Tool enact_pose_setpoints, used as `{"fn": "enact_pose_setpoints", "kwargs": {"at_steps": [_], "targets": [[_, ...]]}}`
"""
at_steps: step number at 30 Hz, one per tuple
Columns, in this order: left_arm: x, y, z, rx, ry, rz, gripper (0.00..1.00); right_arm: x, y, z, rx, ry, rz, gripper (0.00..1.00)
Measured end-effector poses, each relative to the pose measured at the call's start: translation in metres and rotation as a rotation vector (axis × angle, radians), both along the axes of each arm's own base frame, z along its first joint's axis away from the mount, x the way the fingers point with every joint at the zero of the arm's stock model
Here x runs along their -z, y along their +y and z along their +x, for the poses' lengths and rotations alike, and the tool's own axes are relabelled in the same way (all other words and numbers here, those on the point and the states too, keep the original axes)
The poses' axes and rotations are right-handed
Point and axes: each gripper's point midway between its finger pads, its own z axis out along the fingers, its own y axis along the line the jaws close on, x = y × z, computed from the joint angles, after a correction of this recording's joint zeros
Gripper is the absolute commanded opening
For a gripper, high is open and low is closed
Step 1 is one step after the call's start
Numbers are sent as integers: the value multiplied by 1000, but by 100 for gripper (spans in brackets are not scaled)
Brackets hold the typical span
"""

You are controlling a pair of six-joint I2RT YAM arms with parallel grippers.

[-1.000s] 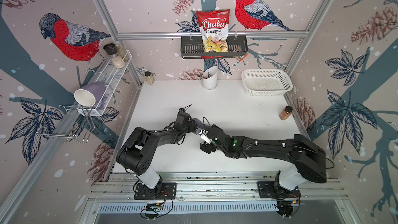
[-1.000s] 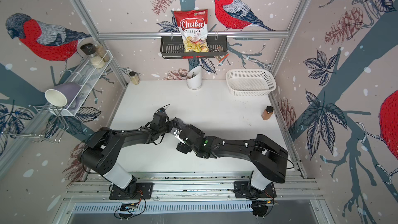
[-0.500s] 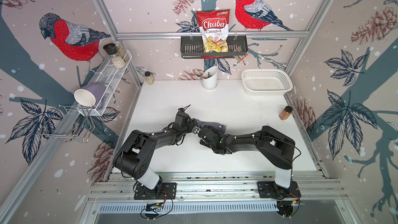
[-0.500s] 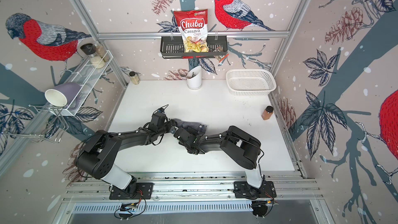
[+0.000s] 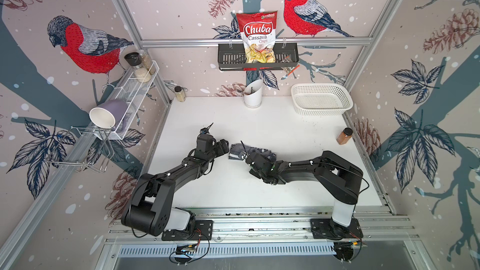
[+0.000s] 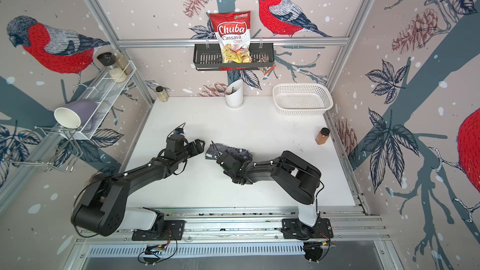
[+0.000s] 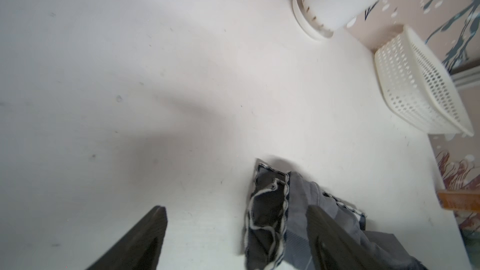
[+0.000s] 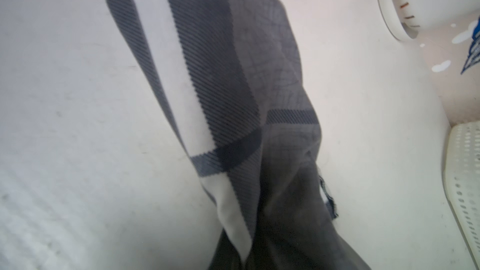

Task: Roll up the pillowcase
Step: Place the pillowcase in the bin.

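My right gripper raises the pillowcase [image 5: 259,150] next, carries it outward and releases it into the white basket [image 5: 321,101], which stands open and empty outward of the gripper's fingers.
The pillowcase [image 5: 259,150] [image 6: 233,150] lies as a small bunched grey plaid bundle in the middle of the white table [image 5: 259,125]. My left gripper [image 5: 226,149] [image 7: 236,229] stands open at the bundle's left end. In the left wrist view that stitched end [image 7: 270,209] lies between the fingers [image 7: 145,237], close to one of them. My right gripper [image 5: 250,157] is shut on the pillowcase from the near side. In the right wrist view the pillowcase [image 8: 220,87] runs down into the jaws and hides them.
A white basket [image 5: 322,110] sits at the back right, with a white utensil holder [image 5: 253,98] at the back middle. A brown spice jar [image 5: 344,136] stands by the right wall and a small jar [image 5: 179,94] at the back left. Shelves hang on the walls.
My right arm has come down towards the table and its gripper has shut on the pillowcase. The left gripper has opened wider. The bundle, hidden under the arms before, now shows.
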Motion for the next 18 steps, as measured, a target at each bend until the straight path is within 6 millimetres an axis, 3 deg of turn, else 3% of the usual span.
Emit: {"fn": "enact_pose_setpoints", "kwargs": {"at_steps": [3, 8, 12, 18], "targets": [[-6, 18, -8, -69, -22, -19, 89, -36, -24, 32, 96, -65, 36, 0], [-16, 24, -19, -85, -58, -34, 89, -120, -79, 105, 264, -212, 114, 0], [-17, 31, -25, -110, -61, -18, 89, -181, -157, 163, 420, -343, 95, 0], [-15, 38, -32, -124, -60, 3, 89, -248, -284, 235, 635, -491, -23, 0]]}}
